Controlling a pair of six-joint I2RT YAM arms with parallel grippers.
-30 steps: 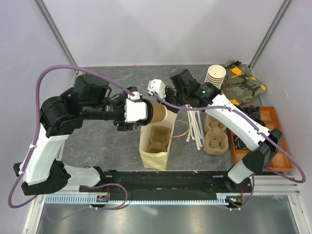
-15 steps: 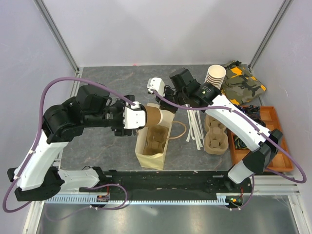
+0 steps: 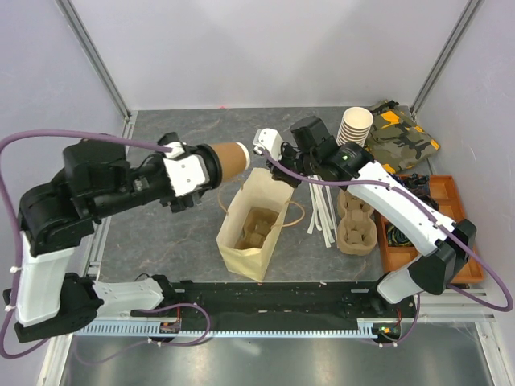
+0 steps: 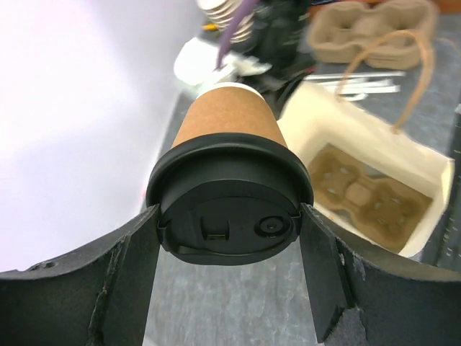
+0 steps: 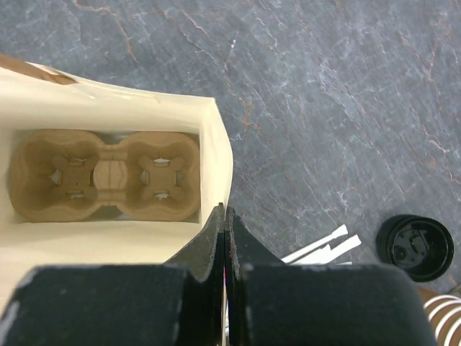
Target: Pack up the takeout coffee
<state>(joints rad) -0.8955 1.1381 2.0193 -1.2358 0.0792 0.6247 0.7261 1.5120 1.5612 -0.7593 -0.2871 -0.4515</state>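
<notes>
The cup is on its side, so my left gripper needs to move down and tip its fingers downward next. It needs to set the takeout coffee point(image 3: 231, 160) upright on the bare tabletop beside the bag, then let go of it.
The takeout coffee point(image 3: 231, 160) point(image 4: 230, 126), a brown paper cup with a black lid, lies on its side in the air. My left gripper point(image 3: 211, 165) point(image 4: 229, 216) is shut on its lid rim, up and left of the bag's mouth. The cream paper bag point(image 3: 240, 256) point(image 5: 209, 148) stands open and leaning, with a pulp cup carrier point(image 3: 251, 228) point(image 5: 108, 176) at its bottom. At the bag's far right rim, my right gripper point(image 3: 274, 161) point(image 5: 225, 213) is shut on the bag's edge.
A stack of lidless cups point(image 3: 355, 125) and a camouflage pouch point(image 3: 404, 133) stand at the back right. Spare pulp carriers point(image 3: 356, 222), white stirrers point(image 3: 322, 211) and an orange tray point(image 3: 460, 211) lie right of the bag. A loose black lid point(image 5: 415, 247) rests on the table.
My left arm has drawn the cup left and back, off the bag's mouth. The bag now leans with its base shifted left and its mouth wider; the right gripper still pinches its rim.
</notes>
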